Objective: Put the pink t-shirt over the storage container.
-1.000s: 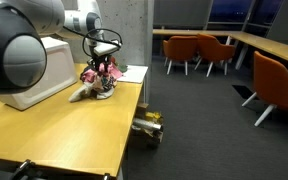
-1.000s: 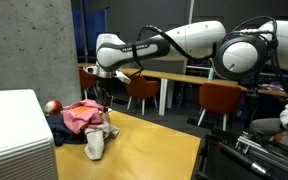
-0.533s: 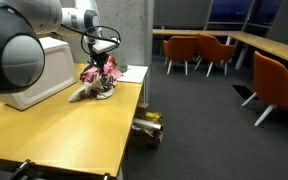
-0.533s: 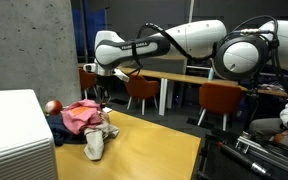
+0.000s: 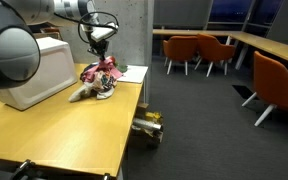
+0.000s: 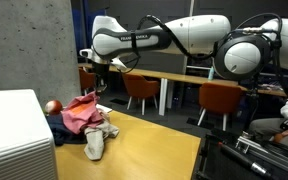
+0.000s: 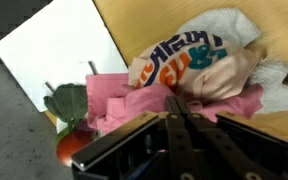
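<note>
My gripper is holding the fold of the t-shirt at the heap of clothes. It should move up from there, then across over the white storage container's top (image 6: 14,107), and let go of the fold there, because that top is bare.
The pink t-shirt (image 6: 79,115) lies in a heap of clothes on the wooden table, next to the white storage container (image 6: 14,130) (image 5: 34,70). My gripper (image 6: 95,86) (image 5: 100,52) hangs just above the heap, shut on a fold of the pink t-shirt (image 5: 104,70), which rises in a peak to the fingertips. In the wrist view the closed gripper (image 7: 176,98) meets the pink t-shirt (image 7: 119,100), with a white printed shirt (image 7: 189,60) beyond it. The container's top is bare.
A pale garment (image 6: 94,145) and dark cloth (image 6: 69,135) lie under the pink one. A red ball-like toy (image 6: 52,106) (image 7: 74,145) with green leaves sits beside them. A white sheet (image 7: 64,45) lies at the table's end. Orange chairs (image 5: 274,85) stand across the aisle.
The gripper has shut on the pink t-shirt and moved upward, pulling a fold of it up from the heap.
</note>
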Available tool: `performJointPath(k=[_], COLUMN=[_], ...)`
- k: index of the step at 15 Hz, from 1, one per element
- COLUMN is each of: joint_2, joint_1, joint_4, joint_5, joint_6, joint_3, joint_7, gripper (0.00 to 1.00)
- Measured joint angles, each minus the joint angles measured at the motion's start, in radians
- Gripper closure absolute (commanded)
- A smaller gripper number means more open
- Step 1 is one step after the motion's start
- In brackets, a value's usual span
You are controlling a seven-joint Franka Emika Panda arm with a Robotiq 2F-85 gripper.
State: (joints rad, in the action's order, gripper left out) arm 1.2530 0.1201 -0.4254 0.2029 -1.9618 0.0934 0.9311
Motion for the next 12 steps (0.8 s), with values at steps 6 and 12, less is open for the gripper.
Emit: performJointPath(k=[6,12], joint_2=[-0.085,-0.182], joint_1=[0.055,0.132], joint_4=[0.002,0.005], joint_5=[0.002,0.007], joint_6=[-0.05,-0.063], joint_3=[-0.072,-0.086], joint_7=[0.0,-0.001], gripper=[0.99,0.99])
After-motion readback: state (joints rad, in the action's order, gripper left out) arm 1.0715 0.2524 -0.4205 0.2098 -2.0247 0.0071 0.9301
